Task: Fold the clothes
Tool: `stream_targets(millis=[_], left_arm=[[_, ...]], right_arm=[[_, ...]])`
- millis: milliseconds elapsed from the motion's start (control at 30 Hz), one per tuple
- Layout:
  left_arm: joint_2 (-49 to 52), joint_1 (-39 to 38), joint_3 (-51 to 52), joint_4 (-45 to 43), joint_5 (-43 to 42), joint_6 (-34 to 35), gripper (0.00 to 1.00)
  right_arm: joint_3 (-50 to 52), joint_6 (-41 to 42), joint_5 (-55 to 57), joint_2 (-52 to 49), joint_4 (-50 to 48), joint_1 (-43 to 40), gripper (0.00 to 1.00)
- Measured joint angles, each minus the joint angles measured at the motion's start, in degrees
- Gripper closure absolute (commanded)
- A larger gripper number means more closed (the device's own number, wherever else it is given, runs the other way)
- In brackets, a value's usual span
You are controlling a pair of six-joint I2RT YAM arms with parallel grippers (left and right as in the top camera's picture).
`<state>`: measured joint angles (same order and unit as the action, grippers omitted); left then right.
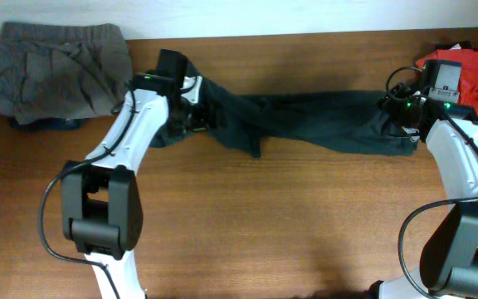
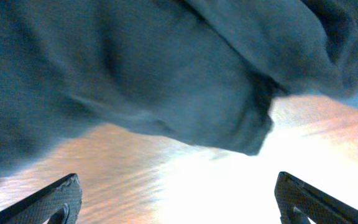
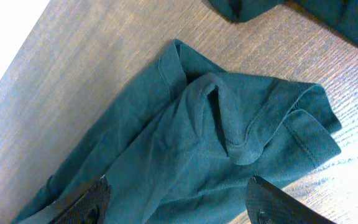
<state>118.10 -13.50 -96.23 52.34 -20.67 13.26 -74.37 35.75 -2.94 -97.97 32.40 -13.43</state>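
I should next move my left gripper to the right in the overhead view and down onto the T-shirt's near flap [image 1: 234, 133] [image 2: 197, 93], because bare wood shows between its open fingers.
The dark T-shirt [image 1: 305, 116] lies bunched in a long strip across the back of the wooden table [image 1: 264, 224]. My left gripper [image 1: 196, 108] sits over its left end and my right gripper [image 1: 398, 115] over its right end. In the left wrist view the left gripper [image 2: 179, 202] is open, with bare wood between its fingers and the dark cloth [image 2: 166, 74] just ahead. In the right wrist view the right gripper [image 3: 179, 199] is open over a creased, hemmed part of the shirt [image 3: 216, 137], not clamped on it.
A grey elastic-waist garment [image 1: 48, 71] is heaped at the back left, over a bit of dark blue fabric [image 1: 56, 124]. A red T-shirt [image 1: 471, 75] lies at the back right, close behind the right arm. The table's far edge [image 3: 17, 68] runs near the shirt's right end.
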Motion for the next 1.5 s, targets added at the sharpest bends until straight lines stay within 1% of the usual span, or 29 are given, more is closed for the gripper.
stream_targets(millis=[200,300,467,633,700,767,800,833,900,933,967,1000,1067,1167,1233,1300,1400,1500], left_arm=[[0.15,-6.32,0.0,-0.68,0.11,0.0,0.01],[1.92,-7.93,0.0,-1.33,0.52,1.2,0.01],[7.74,-6.97,0.0,-3.34,1.27,2.86,0.01],[8.87,-6.19,0.02,-8.2,3.15,5.53,0.02],[8.98,-6.19,0.02,-9.33,3.34,6.05,0.08],[9.42,-6.21,0.0,-9.97,3.37,6.47,0.29],[9.53,-6.21,-0.04,-9.97,3.39,6.38,0.38],[9.68,-6.19,-0.04,-9.92,3.39,6.73,0.44],[10.1,-6.16,-0.07,-9.99,3.52,6.82,0.6],[10.12,-6.12,-0.07,-9.86,3.56,6.8,0.72],[10.4,-6.12,-0.07,-9.86,3.52,7.13,0.77],[10.64,-6.12,-0.07,-9.7,3.54,7.1,0.87],[10.8,-6.12,-0.26,-8.28,3.54,7.1,0.99],[10.84,-6.12,-2.1,-2.34,3.54,7.15,0.99],[10.91,-6.14,-4.81,1.92,3.65,7.13,0.99],[10.93,-6.12,-8.48,8.28,3.78,7.15,0.99],[10.91,-6.12,-12.07,14.23,3.89,7.13,0.99],[10.23,-6.14,-14.36,20.26,5.75,7.13,0.99]], right_arm=[[0.0,-0.02,0.0,0.0,1.44,-0.02,0.25],[0.0,-0.48,0.0,0.0,2.49,-0.02,0.25],[0.0,-1.77,0.0,0.0,3.45,-0.02,0.25],[0.0,-2.03,0.0,0.0,3.85,0.0,0.26],[0.0,-2.16,0.0,0.0,4.22,-0.02,0.25],[0.0,-2.19,0.0,0.0,4.76,-0.02,0.25],[0.0,-2.19,0.0,0.0,4.9,-0.02,0.25],[0.0,-2.32,0.0,0.0,5.05,-0.02,0.25],[0.0,-2.38,0.02,0.0,5.16,-0.02,0.25],[0.0,-2.38,0.0,0.0,5.25,-0.02,0.25],[0.0,-2.45,0.0,0.0,5.29,-0.02,0.25],[0.0,-2.49,0.02,0.0,5.31,-0.02,0.25],[0.0,-2.56,0.02,0.0,5.31,-0.02,0.25],[0.0,-2.56,0.02,0.0,5.49,-0.02,0.25],[0.0,-2.6,0.0,0.0,5.81,-0.02,0.25],[0.0,-2.6,0.0,0.0,6.21,-0.02,0.25],[0.0,-2.6,0.02,0.02,6.4,-0.02,0.25],[0.0,-2.58,0.04,0.0,6.71,-0.02,0.25]])
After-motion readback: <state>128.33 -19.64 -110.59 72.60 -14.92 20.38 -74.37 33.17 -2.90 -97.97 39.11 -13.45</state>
